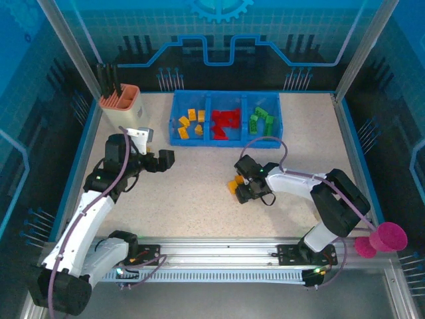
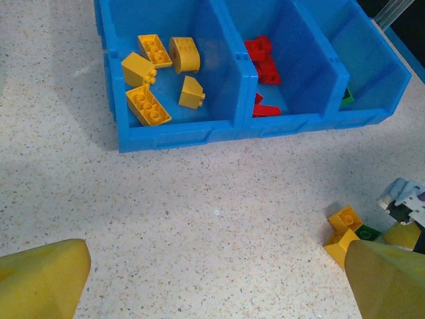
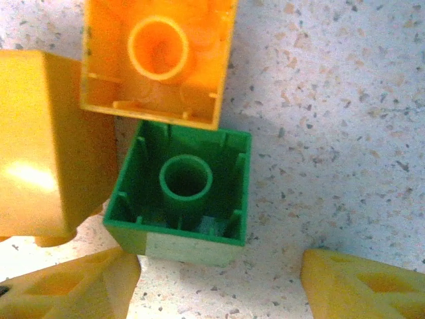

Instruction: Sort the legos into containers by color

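My right gripper moves over the upside-down green lego (image 3: 182,189) beside the yellow one next.
The blue tray (image 1: 226,140) at the back has three containers: yellow-orange legos (image 1: 189,123) on the left, red legos (image 1: 226,122) in the middle, green legos (image 1: 262,120) on the right. My right gripper (image 1: 240,189) is open, low over a loose cluster mid-table. Its fingertips (image 3: 73,289) flank bare table just short of an upside-down green lego (image 3: 182,193). An upside-down orange lego (image 3: 159,60) and a yellow lego (image 3: 43,146) lie beside the green one. My left gripper (image 1: 166,159) is open and empty over bare table (image 2: 212,266), facing the tray (image 2: 199,136).
A beige cup with an orange rim (image 1: 121,101) stands at the back left. A pink cup (image 1: 385,238) sits off the table's near right corner. The loose cluster (image 2: 345,222) lies to the right of my left gripper, with free table between it and the tray.
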